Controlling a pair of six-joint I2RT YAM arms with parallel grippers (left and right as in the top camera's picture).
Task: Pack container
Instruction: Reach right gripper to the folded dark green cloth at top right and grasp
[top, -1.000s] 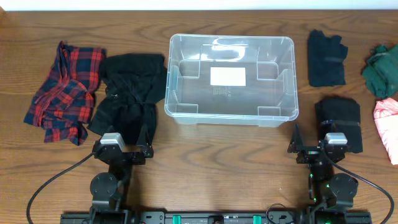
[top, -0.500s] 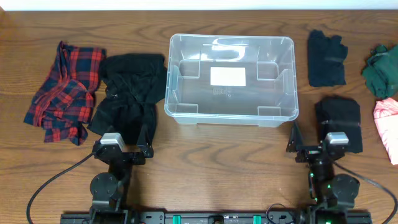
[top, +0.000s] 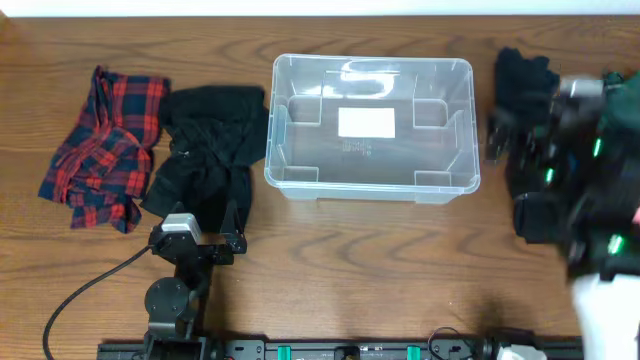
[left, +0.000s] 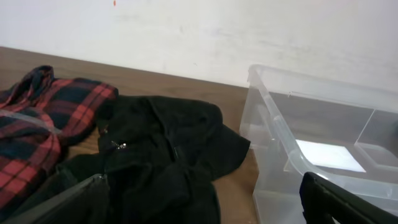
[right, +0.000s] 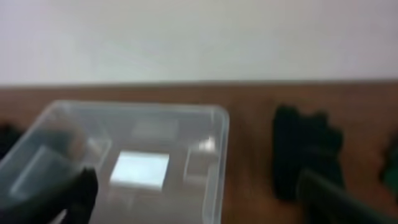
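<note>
My right gripper swings away from the container (top: 300, 150) next, tilts down and lowers onto the dark teal garment's near part, because that garment lies unpacked.
The clear container (top: 300, 150) stands empty at the middle back of the table, a white label on its base. My left gripper (top: 195, 225) rests open near the front left, just in front of a black garment (top: 205, 150). In the left wrist view that gripper (left: 199, 208) has nothing between its fingers, with the black garment (left: 161, 149) ahead and the container (left: 323, 118) to the right. My right arm is a blur over the right side of the table. Its gripper (top: 520, 135) hangs open and raised beside the container's right end. The right wrist view shows that gripper (right: 202, 196) to the right of the container (right: 214, 162).
A red plaid shirt (top: 105, 145) lies at the far left, also seen from the left wrist as plaid shirt (left: 37, 124). A black cloth (top: 520, 85) lies at the back right, black cloth (right: 305, 149) in the right wrist view. Another dark cloth (top: 535, 215) is partly hidden under the right arm.
The right arm has swung fast from the front edge up and back over the right-hand cloths, beside the container. The left arm has not moved.
</note>
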